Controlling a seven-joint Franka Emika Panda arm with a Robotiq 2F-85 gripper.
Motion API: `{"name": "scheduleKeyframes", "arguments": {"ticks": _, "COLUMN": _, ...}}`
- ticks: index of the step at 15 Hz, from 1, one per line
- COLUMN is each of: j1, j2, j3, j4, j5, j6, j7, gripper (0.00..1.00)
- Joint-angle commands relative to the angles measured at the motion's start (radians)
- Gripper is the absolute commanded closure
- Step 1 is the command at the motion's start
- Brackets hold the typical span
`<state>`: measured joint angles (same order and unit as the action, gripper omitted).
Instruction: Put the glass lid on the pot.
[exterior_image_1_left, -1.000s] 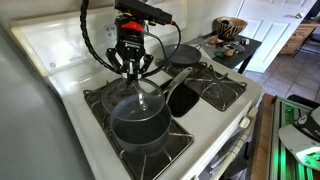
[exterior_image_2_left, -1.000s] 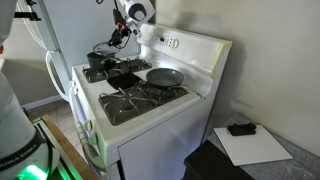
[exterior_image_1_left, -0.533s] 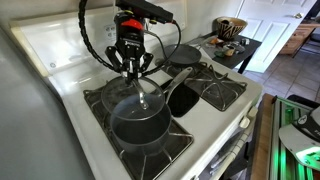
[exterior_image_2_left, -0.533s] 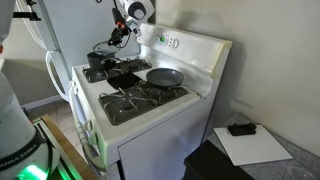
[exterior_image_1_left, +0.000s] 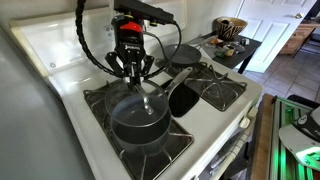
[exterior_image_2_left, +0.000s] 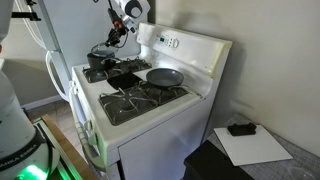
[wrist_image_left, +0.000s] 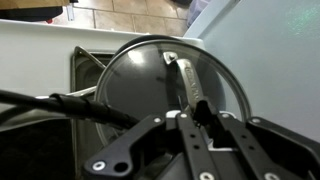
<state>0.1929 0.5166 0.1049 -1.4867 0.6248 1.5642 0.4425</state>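
Observation:
Next, my gripper lowers until the glass lid's rim meets the pot's open top (exterior_image_1_left: 141, 112) (wrist_image_left: 146, 82), then releases the handle, because the lid still hangs tilted above it.
My gripper (exterior_image_1_left: 130, 72) is shut on the silvery centre handle of the glass lid (exterior_image_1_left: 141, 97) and holds it slightly tilted just above the pot (exterior_image_1_left: 140, 128). The pot is a deep dark saucepan on a stove burner, with its handle pointing towards the middle of the stove. In the wrist view the lid (wrist_image_left: 135, 75) takes up the middle of the picture, its metal rim is a bright arc, and its handle runs into the gripper (wrist_image_left: 190, 118). The dark pot shows through the glass. The gripper (exterior_image_2_left: 111, 42) and the pot (exterior_image_2_left: 97, 62) also show at the far end of the stove.
A shallow dark frying pan (exterior_image_1_left: 183, 55) sits on a neighbouring burner; it also shows in an exterior view (exterior_image_2_left: 165, 76). The white stove (exterior_image_1_left: 235, 100) has black grates and a raised back panel (exterior_image_2_left: 170, 42). A side table with a bowl (exterior_image_1_left: 230, 28) stands beyond the stove.
The gripper and the lid have shifted very slightly over the pot; nothing else has moved.

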Motion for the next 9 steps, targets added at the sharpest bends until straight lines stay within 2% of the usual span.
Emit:
{"name": "scheduleKeyframes", "arguments": {"ticks": 1, "j1": 0.006, "j2": -0.01, "j3": 0.015, "j4": -0.002, "j5": -0.01, "j6": -0.048, "j7": 0.021, "gripper": 0.98}}
{"name": "scheduleKeyframes", "arguments": {"ticks": 9, "j1": 0.029, "j2": 0.016, "j3": 0.018, "j4": 0.017, "j5": -0.036, "j6": -0.076, "j7": 0.06, "gripper": 0.98}}
